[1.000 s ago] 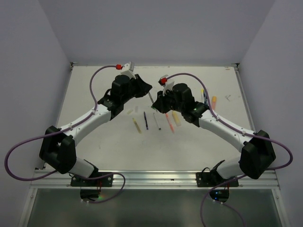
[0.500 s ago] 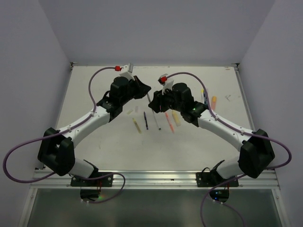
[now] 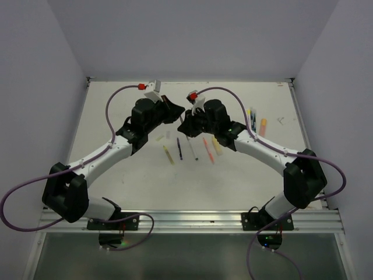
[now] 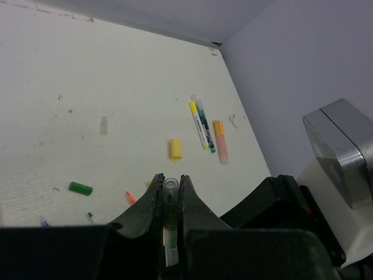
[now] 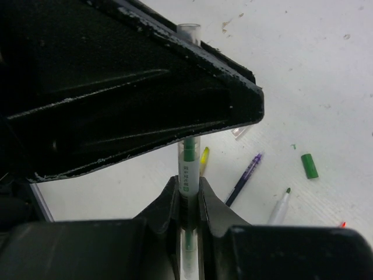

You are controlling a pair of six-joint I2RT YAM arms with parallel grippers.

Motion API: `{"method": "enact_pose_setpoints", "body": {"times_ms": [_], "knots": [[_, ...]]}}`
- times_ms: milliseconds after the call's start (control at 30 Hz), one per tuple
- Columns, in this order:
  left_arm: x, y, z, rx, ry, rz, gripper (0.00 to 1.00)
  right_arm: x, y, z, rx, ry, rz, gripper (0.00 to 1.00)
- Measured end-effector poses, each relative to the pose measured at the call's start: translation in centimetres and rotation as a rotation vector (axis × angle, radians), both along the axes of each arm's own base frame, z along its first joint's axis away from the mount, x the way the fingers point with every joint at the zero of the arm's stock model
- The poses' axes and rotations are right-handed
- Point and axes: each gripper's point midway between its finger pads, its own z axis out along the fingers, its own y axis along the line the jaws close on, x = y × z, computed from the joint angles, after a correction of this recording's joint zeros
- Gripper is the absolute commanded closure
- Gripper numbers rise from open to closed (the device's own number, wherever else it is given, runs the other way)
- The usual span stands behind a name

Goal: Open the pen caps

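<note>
The bare tabletop (image 3: 156, 160) (image 5: 148, 181) beside the yellow pen lies below the right gripper, to its left in the top view, so the gripper should lower back toward that spot next and release.
A white pen with green ink (image 5: 187, 166) has a clear cap at each end and hangs above the table between my two grippers. My left gripper (image 4: 169, 185) is shut on its clear pen cap (image 4: 169, 192). My right gripper (image 5: 188, 188) is shut on the barrel, just below the left gripper's black fingers (image 5: 128, 87). In the top view the left gripper (image 3: 175, 114) and the right gripper (image 3: 185, 124) meet tip to tip. Loose caps lie on the table: a yellow one (image 4: 175, 149), a green one (image 4: 80, 188) and a clear one (image 4: 104, 124).
Several uncapped pens lie in a row below the grippers: yellow (image 3: 168, 154), dark blue (image 3: 179, 149), white (image 3: 193, 149), pink-red (image 3: 207, 150) and a yellow highlighter (image 3: 217, 146). More pens (image 3: 252, 116) and an orange highlighter (image 3: 263, 126) lie at the right. The back wall is close.
The right gripper has carried the pen left toward the left gripper. The gap between them has closed, and the left jaws now grip the pen's clear cap.
</note>
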Motion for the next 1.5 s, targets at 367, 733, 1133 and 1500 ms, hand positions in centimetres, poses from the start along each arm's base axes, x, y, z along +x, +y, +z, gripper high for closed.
{"method": "enact_pose_setpoints", "body": {"times_ms": [367,733,1133,1500], "knots": [[-0.6,-0.6,-1.0,-0.023,0.009,-0.006,1.0,-1.3,-1.0,-1.4,0.003,-0.01,0.009,1.0],[-1.3,-2.1,0.2,-0.072,-0.026,-0.033,1.0,-2.3,-2.9,-1.0,0.055,-0.118,-0.014,1.0],[0.1,-2.7,0.2,-0.097,-0.065,0.015,1.0,-2.8,-4.6,-2.7,0.044,-0.13,-0.061,1.0],[5.7,7.1,15.6,-0.364,-0.471,0.422,1.0,-11.3,-10.3,-16.1,-0.286,0.283,-0.01,1.0]]}}
